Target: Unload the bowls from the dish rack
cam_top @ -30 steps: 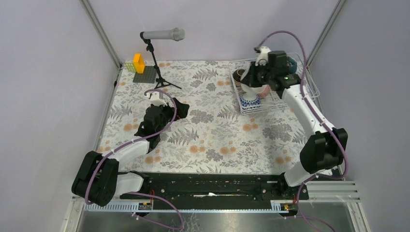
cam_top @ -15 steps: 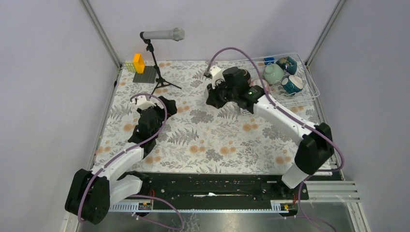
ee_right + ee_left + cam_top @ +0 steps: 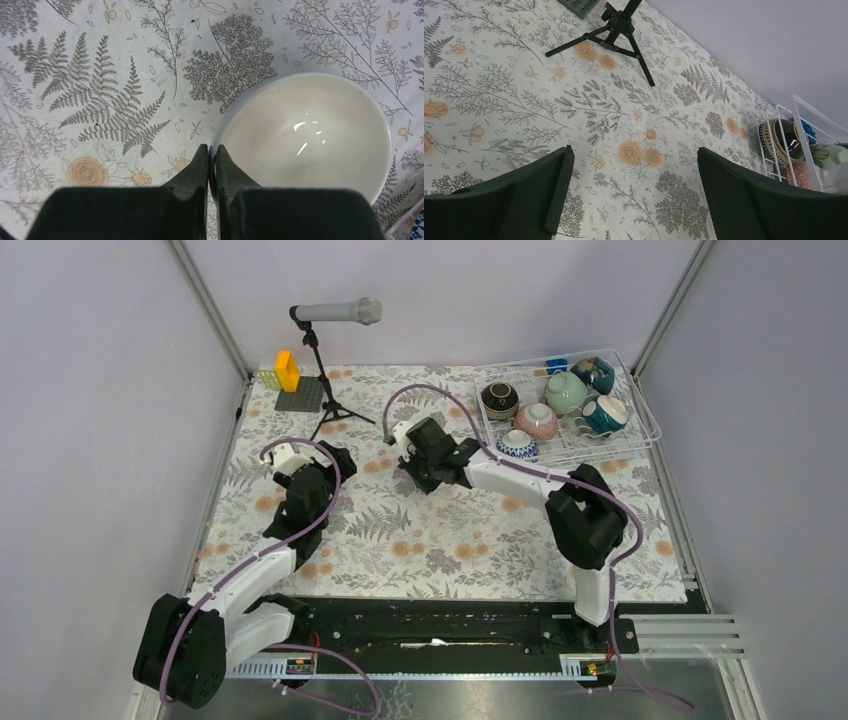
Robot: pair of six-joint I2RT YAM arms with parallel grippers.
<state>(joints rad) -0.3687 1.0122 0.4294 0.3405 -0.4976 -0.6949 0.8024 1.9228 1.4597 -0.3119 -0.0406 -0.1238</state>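
Note:
I will next move my left gripper to the right in the top view and down onto the white bowl's rim away from the rack, because that side of the bowl faces my gripper.
My right gripper (image 3: 212, 151) is shut on the rim of the white bowl (image 3: 305, 135), holding it upright low over the floral cloth at the table's middle; in the top view the gripper (image 3: 428, 462) hides the bowl. The dish rack (image 3: 640, 400) stands at the back right and holds the dark brown bowl (image 3: 499, 397), the pink bowl (image 3: 538, 420), the mint green bowl (image 3: 566, 391), the blue-and-white bowl (image 3: 515, 443) and two teal bowls (image 3: 606, 414). My left gripper (image 3: 634, 180) is open and empty over the cloth at the left (image 3: 303, 485). The dark brown bowl (image 3: 776, 140) shows at its view's right edge.
A microphone on a black tripod (image 3: 322, 370) stands at the back left, with a grey baseplate carrying yellow and orange bricks (image 3: 288, 380) beside it. The tripod legs (image 3: 614, 30) show in the left wrist view. Metal frame posts stand at both back corners.
My right arm swung left from the rack to the table's middle, carrying the white bowl. My left gripper shifted slightly left and nearer.

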